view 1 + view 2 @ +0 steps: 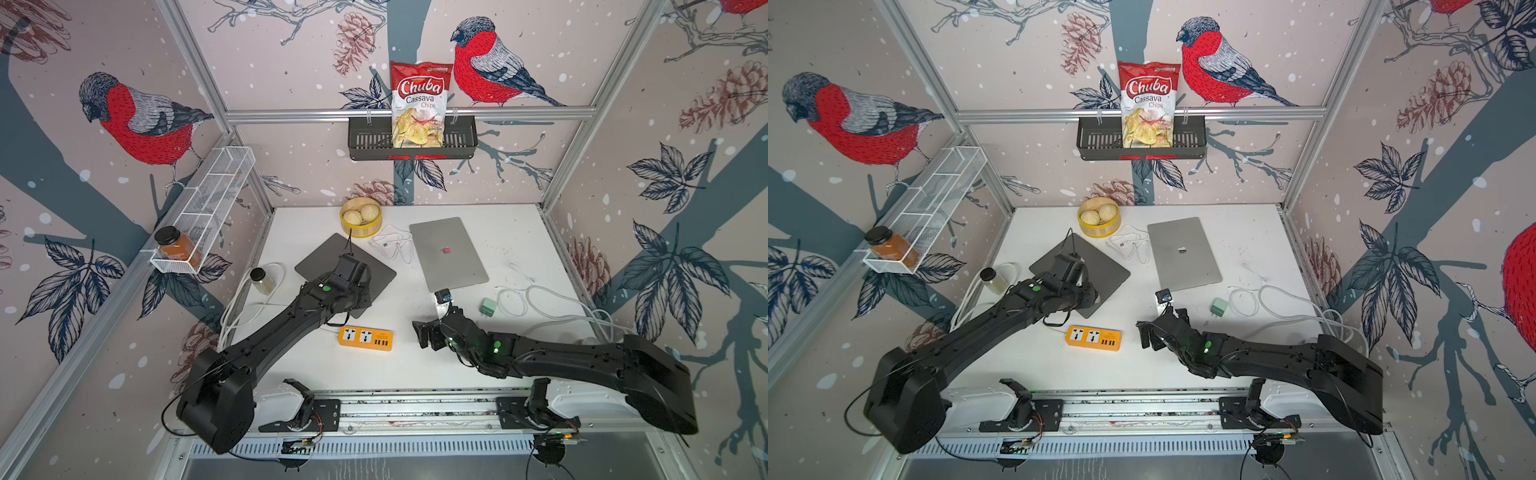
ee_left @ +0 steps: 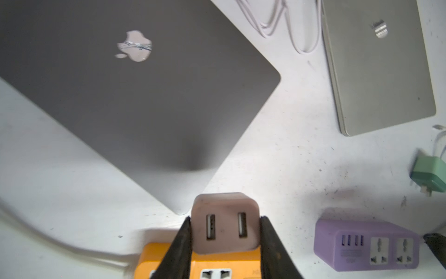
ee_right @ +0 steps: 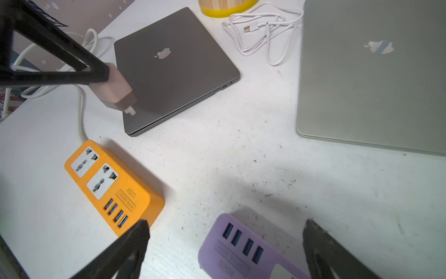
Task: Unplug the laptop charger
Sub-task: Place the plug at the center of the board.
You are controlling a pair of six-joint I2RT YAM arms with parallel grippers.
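The gap between both laptops is clear, so I should move my left gripper toward the silver laptop, go down and let go of the charger (image 2: 225,224) on the bare tabletop there.
A pale pink laptop charger (image 2: 225,224) with two USB ports is pinched between the fingers of my left gripper (image 2: 226,219). It hangs tilted above the table, pins free, over the near corner of the dark grey laptop (image 3: 173,72). The orange power strip (image 3: 108,183) lies below and beside the charger (image 3: 115,89), both its sockets empty. My right gripper (image 3: 226,224) stands open, its fingers straddling the USB end of a purple power strip (image 3: 241,248) without touching it. In both top views my left wrist hides the charger.
A silver laptop (image 1: 449,253) lies at the middle right. A green adapter (image 1: 487,307) and loose white cables (image 1: 552,303) lie near the right arm. A coiled USB cable (image 1: 392,245), a bamboo steamer (image 1: 360,216) and a small jar (image 1: 262,280) stand behind and left.
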